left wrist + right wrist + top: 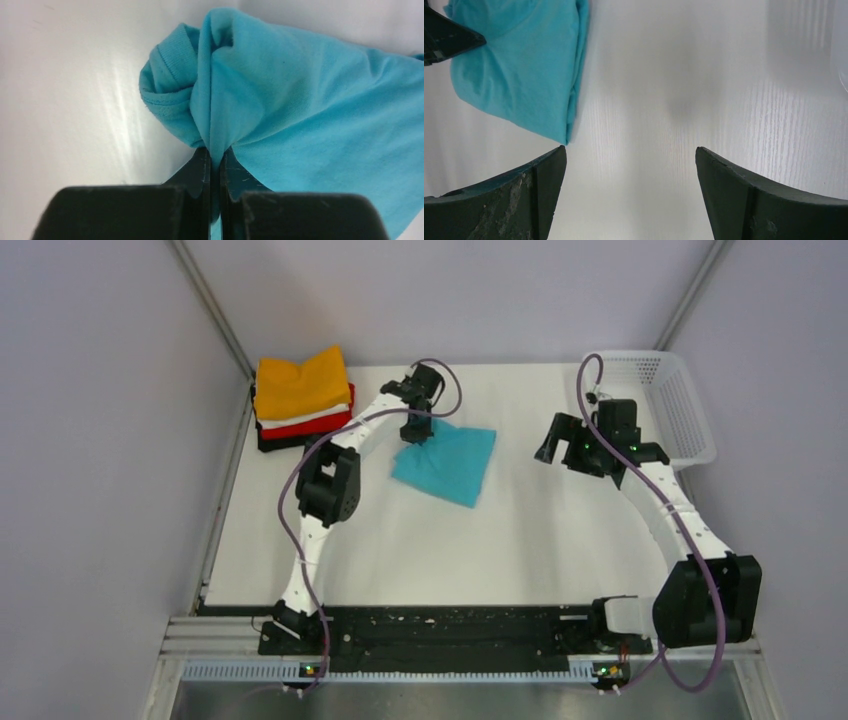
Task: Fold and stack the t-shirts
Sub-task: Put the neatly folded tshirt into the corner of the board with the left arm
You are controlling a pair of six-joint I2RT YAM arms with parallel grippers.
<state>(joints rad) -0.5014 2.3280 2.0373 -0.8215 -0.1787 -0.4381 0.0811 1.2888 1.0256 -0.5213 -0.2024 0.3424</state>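
The orange shirt is on top of the stack. My left gripper will go up and to the left in the top view, then go down and let go of the turquoise t-shirt on it.
A folded turquoise t-shirt lies on the white table in the middle rear. My left gripper is shut on the shirt's rear left corner, cloth bunched between the fingers; the shirt fills that view. The shirt also shows at upper left in the right wrist view. My right gripper is open and empty above bare table, right of the shirt, its fingers wide apart. A stack of folded shirts sits at the rear left: orange on top, then white, red and black.
A white perforated plastic basket stands at the rear right corner, just behind my right arm. Grey walls close in the table on the left, rear and right. A black rail runs along the near edge.
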